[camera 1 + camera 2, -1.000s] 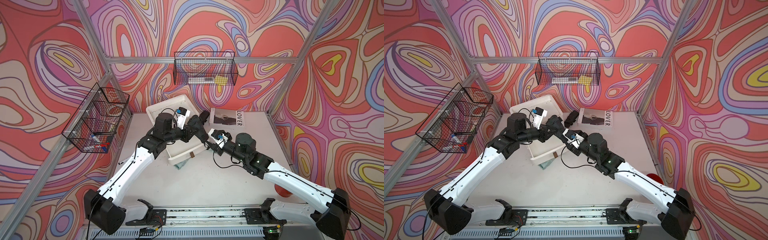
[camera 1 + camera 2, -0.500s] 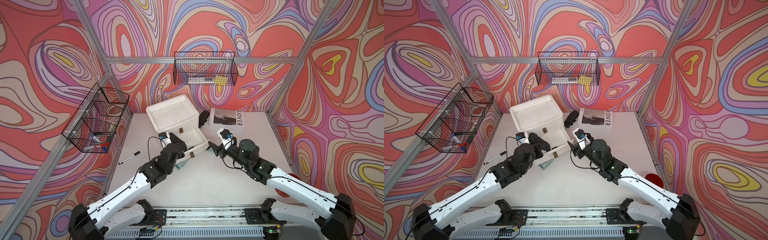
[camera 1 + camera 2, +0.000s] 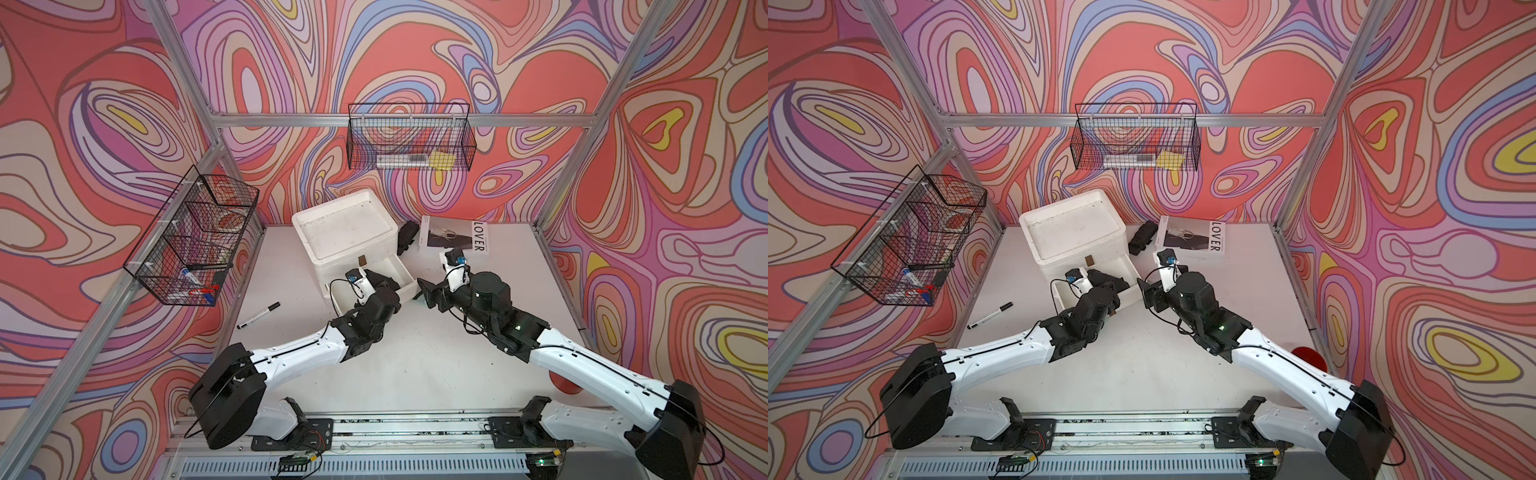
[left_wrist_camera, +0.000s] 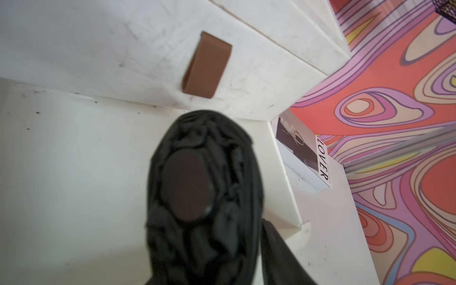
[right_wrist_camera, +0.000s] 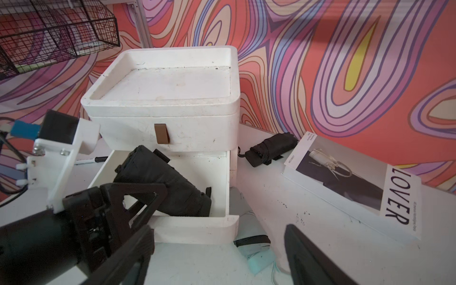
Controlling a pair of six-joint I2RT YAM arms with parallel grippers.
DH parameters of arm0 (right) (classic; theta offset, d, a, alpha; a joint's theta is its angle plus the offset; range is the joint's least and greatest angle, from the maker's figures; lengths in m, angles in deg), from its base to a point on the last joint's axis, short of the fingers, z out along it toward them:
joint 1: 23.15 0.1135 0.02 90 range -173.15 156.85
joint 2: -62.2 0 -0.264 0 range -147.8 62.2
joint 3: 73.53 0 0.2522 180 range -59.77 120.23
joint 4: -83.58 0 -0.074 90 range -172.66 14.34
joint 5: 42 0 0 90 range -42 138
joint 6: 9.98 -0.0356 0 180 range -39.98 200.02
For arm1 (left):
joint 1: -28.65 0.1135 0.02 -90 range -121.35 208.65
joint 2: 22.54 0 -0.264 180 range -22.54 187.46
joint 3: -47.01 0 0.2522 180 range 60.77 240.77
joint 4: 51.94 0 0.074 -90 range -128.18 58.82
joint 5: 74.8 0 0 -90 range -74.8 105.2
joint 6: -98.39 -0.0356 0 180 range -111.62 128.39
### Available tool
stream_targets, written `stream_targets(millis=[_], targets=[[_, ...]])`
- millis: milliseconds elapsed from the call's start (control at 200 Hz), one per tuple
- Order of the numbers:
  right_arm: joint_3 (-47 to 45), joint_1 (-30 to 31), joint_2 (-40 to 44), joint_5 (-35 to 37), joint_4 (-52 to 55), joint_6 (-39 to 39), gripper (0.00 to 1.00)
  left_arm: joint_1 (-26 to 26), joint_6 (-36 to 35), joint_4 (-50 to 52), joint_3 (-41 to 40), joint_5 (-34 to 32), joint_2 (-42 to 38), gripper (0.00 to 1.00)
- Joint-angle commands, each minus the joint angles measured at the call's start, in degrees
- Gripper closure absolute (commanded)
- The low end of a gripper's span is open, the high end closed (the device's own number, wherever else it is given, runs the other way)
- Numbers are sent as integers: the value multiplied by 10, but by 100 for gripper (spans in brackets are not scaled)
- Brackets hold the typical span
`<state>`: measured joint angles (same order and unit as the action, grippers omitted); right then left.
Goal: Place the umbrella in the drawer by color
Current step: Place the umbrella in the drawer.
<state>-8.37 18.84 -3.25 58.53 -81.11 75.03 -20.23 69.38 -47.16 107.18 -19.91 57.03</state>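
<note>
I should next move my right gripper outward and down and close it on the second black umbrella's near end. It lies outward of the gripper, still outside the drawer.
The white drawer unit has its bottom drawer pulled out. A black folded umbrella lies slanted inside that drawer. My left gripper reaches in over the drawer's front and is open. In the left wrist view a thin gap shows between one of its fingers and the umbrella. My right gripper is open wide at the drawer's front right corner. A pale teal umbrella lies on the table between its jaws, partly under the drawer.
A second black umbrella lies to the right of the unit beside a "LOVER" book. A marker lies on the table to the left. Wire baskets hang on the left wall and the back wall. A red object sits at the right edge.
My left arm has come down from over the drawer unit to the open drawer's front, and its jaws have let go of the black umbrella. My right gripper has opened wider.
</note>
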Motion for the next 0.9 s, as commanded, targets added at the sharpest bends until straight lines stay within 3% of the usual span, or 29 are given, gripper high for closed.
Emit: stream_targets(millis=[0,170,280,426,626,736,896], targets=[[32,-28,-29,-3,48,-61,8,-7,8,-24,10,42,-24,36],[83,-122,-120,-104,42,-157,8,-7,-17,97,17,38,-101,14],[122,-150,-194,-138,20,-195,8,-7,-59,186,34,32,-153,1],[179,-159,-290,-133,-13,-259,9,-7,-141,289,70,32,-215,1],[287,-174,-439,-110,-31,-333,10,-7,-316,369,114,34,-309,1],[368,-192,-519,-117,6,-396,11,-7,-393,398,113,21,-361,1],[468,-205,-622,-141,33,-452,15,-7,-452,423,84,-33,-422,1]])
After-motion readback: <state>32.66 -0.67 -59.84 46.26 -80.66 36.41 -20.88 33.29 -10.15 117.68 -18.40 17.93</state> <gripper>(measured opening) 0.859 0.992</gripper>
